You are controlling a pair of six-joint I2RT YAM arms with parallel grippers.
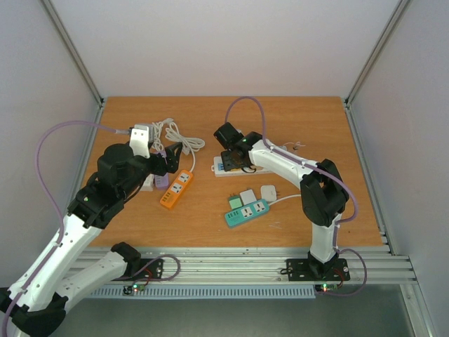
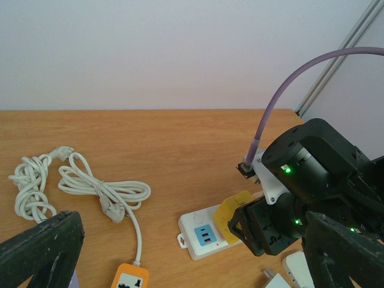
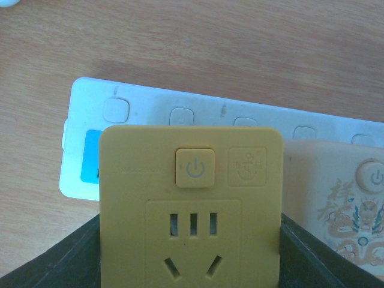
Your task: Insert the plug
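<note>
The right gripper brings the still tilted yellow adapter down onto the white power strip (image 1: 230,173) (image 3: 148,113) beside the blue USB panel next and releases, since that strip lies below.
My right gripper (image 3: 191,267) is shut on a yellow square plug adapter (image 3: 191,198), its black fingers (image 3: 54,264) pressing the two sides. The adapter hangs tilted over the white power strip (image 3: 150,111), near the end with the blue USB panel; whether its pins touch the strip is hidden. The left wrist view shows the same yellow adapter (image 2: 235,211) over the strip (image 2: 201,234) under the right gripper (image 2: 270,231). A cream adapter (image 3: 342,204) sits in the strip beside it. My left gripper (image 1: 165,165) stands open and empty, left of the strip (image 1: 219,167).
An orange power strip (image 1: 176,189) lies below my left gripper, its white cable (image 1: 172,137) coiled behind. A teal strip (image 1: 247,213) and two white adapters (image 1: 249,196) lie at front centre. A purple block (image 1: 161,181) sits left of the orange strip.
</note>
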